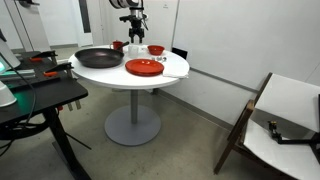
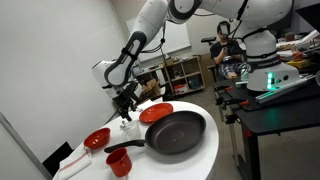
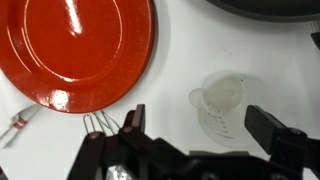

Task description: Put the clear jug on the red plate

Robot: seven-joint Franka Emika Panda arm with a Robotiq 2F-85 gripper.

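The gripper moves down onto the clear jug's rim on the side by the red plate next.
The clear jug stands upright on the white table, a small transparent cup with printed marks. In the wrist view it sits between my open gripper's two black fingers, nearer the right one, with no contact showing. The wide glossy red plate lies just beside it at the upper left and carries nothing. In both exterior views the gripper hangs low over the table beside the red plate. The jug is faint under the gripper in an exterior view.
A black round pan lies next to the plate; its rim shows in the wrist view. A red bowl and a small red cup also stand on the round white table.
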